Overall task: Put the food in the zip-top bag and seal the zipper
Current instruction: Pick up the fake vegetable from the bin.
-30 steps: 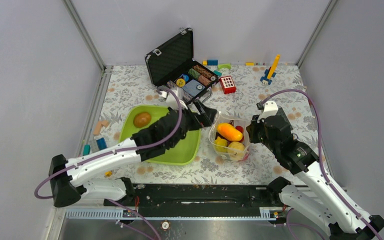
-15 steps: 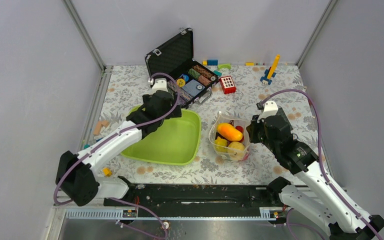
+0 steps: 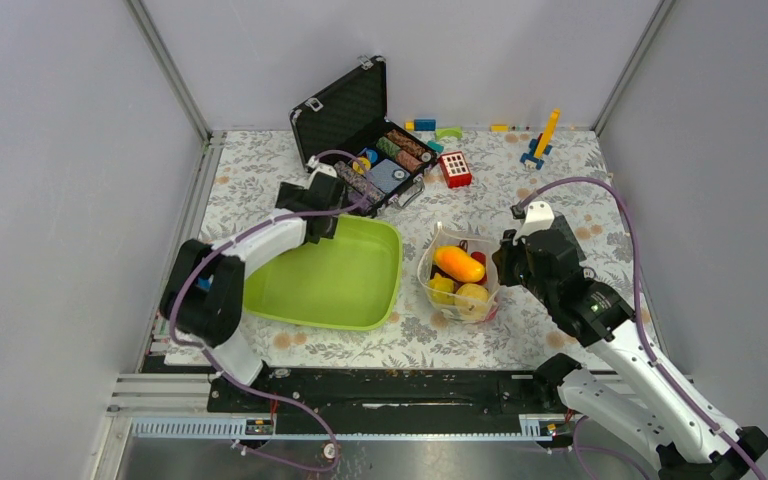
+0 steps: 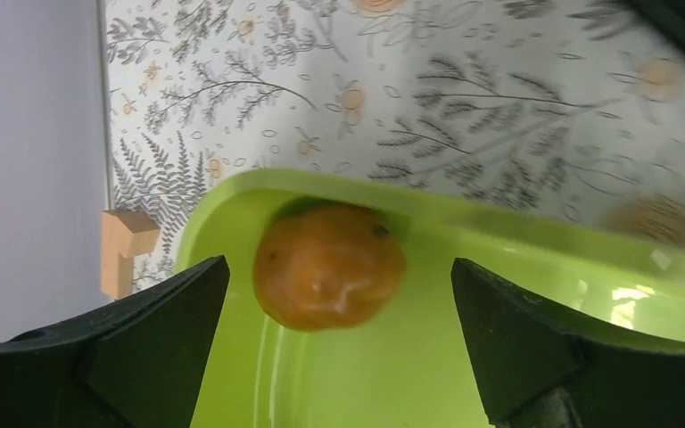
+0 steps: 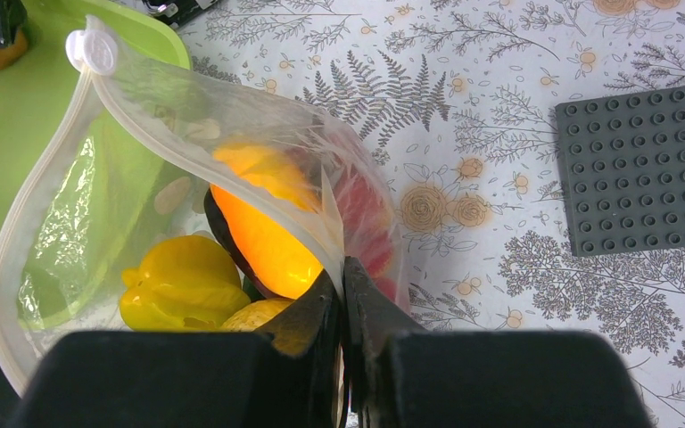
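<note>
My left gripper is open above the orange-brown fruit, with gaps on both sides of the fruit. It will go down around the fruit next and close.
The clear dotted zip-top bag stands open on the table right of the lime-green tray. It holds an orange fruit, a yellow fruit and something red. Its pale zipper curves round the open mouth. My right gripper is shut on the bag's near edge; it shows at the bag's right side in the top view. My left gripper is at the tray's far left corner, open. An orange-brown fruit lies in that corner between its fingertips.
An open black case of poker chips stands just behind the tray. Loose building blocks lie at the back. A grey baseplate lies right of the bag. A wooden block lies outside the tray's corner.
My left arm has swung from across the tray to its far left corner, and the open gripper now frames the orange-brown fruit. The right gripper and the bag have not moved.
</note>
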Controlling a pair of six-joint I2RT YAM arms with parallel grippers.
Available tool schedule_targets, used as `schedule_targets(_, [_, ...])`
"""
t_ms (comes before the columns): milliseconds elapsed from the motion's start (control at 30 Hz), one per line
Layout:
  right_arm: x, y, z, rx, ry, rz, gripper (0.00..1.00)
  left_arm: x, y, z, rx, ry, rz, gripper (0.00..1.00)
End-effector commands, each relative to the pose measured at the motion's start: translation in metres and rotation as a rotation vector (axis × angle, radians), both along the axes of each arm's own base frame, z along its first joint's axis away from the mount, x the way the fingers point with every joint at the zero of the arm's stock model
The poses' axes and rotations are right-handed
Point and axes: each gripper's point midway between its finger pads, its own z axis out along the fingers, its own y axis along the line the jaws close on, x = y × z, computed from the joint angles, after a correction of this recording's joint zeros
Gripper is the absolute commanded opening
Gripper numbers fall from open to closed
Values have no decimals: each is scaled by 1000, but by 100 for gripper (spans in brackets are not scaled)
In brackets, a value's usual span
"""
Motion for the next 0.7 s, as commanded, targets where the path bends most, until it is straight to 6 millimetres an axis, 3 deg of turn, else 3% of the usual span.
schedule_targets(0, [7,-2,4,-18,-21,-12,9,11,27,5,98,26,79,99])
schedule_targets(233, [6,-6,8,-22,-33,-24,9,4,28,-24,86,122,52,99])
schedule_targets(667, [6,-7,7,-23,-33,-26,9,5,38,-44,79,190,83,99])
